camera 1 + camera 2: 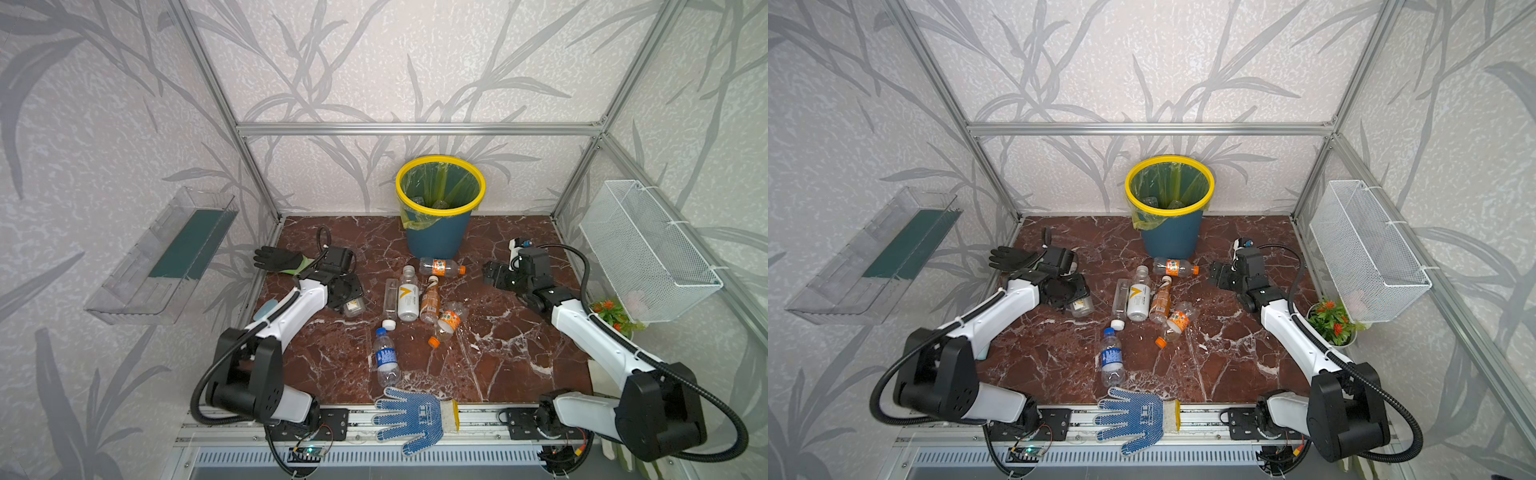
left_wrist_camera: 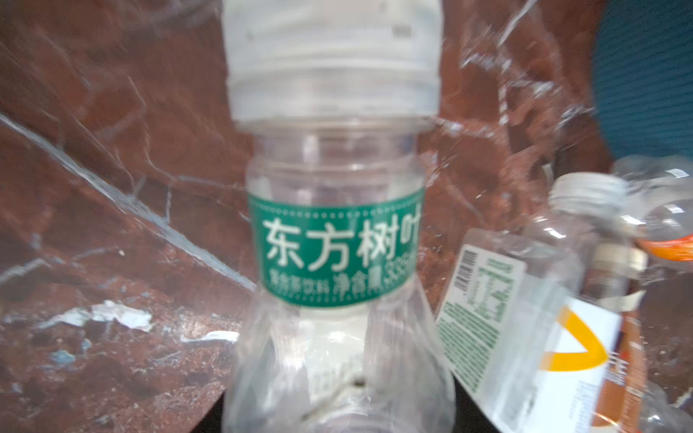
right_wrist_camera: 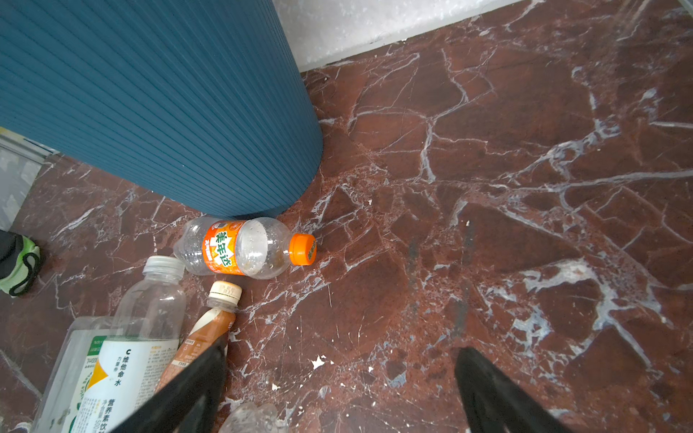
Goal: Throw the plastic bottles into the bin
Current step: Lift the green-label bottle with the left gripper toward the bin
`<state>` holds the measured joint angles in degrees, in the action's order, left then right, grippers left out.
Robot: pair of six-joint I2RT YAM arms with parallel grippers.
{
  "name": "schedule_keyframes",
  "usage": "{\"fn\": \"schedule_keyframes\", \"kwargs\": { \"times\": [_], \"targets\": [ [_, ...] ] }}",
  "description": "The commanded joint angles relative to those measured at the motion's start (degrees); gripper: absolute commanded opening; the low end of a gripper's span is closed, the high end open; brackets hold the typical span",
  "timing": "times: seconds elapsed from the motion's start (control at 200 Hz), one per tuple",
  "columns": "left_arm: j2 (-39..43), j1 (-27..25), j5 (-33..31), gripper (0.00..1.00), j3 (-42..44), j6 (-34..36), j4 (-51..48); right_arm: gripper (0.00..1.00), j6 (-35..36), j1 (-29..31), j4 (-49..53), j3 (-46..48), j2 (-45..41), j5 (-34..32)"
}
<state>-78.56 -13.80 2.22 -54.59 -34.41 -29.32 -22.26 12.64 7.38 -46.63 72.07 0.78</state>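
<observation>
The bin's opening (image 1: 439, 188) is higher and farther outward, so my left gripper will next lift the clear bottle above the bin's yellow rim, swing outward and let go of it.
My left gripper (image 1: 351, 300) is shut on a clear plastic bottle with a green label (image 2: 333, 247) near the left of the marble floor; its fingers show at both sides of the bottle, at the bottom edge of the left wrist view. My right gripper (image 3: 345, 386) stands open over bare floor, right of the pile. Several plastic bottles lie mid-floor: an orange-capped one (image 1: 440, 267) by the bin, a white-labelled one (image 1: 408, 297), a brown one (image 1: 430, 301), a crushed one (image 1: 449, 322), a blue-labelled one (image 1: 385, 357). The dark-blue bin (image 1: 434, 239) with its yellow rim stands at the back, with bottles inside.
A black glove (image 1: 276, 259) lies behind the left gripper and a blue dotted glove (image 1: 409, 417) on the front rail. A white wire basket (image 1: 648, 249) and potted plant (image 1: 611, 311) are at the right wall, a clear tray (image 1: 162, 257) at the left wall.
</observation>
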Motion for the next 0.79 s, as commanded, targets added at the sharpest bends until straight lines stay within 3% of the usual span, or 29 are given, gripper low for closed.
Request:
{"fn": "schedule_keyframes", "kwargs": {
  "times": [0.0,0.16,0.26,0.345,0.415,0.51,0.6,0.65,0.72,0.79],
  "targets": [
    [8.78,0.07,-5.74,0.48,3.17,4.87,7.63,0.95,0.65,-0.25,2.32,-1.09,-0.05,1.14],
    [21.56,0.18,-9.02,0.49,6.87,8.87,18.86,0.94,0.08,-0.25,3.51,-1.49,0.96,2.46],
    [27.37,0.09,-6.71,0.5,6.97,11.07,29.25,0.94,-1.6,-0.25,1.73,0.05,0.88,2.61],
    [27.03,0.09,-3.31,0.5,3.33,12.85,37.51,0.93,-3.1,-0.16,0.0,0.9,1.26,3.61],
    [21.75,0.0,0.35,0.51,-4.13,14.79,39.66,0.93,-3.42,0.39,-0.67,0.84,1.65,4.03],
    [7.42,-0.33,7.44,0.51,-23.67,14.37,34.3,0.93,-3.97,1.22,-2.3,1.1,2.14,4.12],
    [-11.04,-3.36,14.73,0.54,-51.7,14.66,20.08,0.93,-5.08,2.3,-3.55,0.87,3.09,4.88],
    [-21.87,-5.93,16.87,0.65,-68.88,17.95,9.43,0.93,-5.55,3.24,-3.75,0.69,3.42,5.45],
    [-36.13,-8.51,13.07,0.79,-94.49,22.35,-6.12,0.93,-5.82,5.0,-3.48,1.03,3.15,5.08],
    [-48.32,-8.35,11.65,0.96,-116.91,22.2,-16.9,0.94,-6.24,6.22,-3.28,2.54,1.56,4.28]
  ]
}}
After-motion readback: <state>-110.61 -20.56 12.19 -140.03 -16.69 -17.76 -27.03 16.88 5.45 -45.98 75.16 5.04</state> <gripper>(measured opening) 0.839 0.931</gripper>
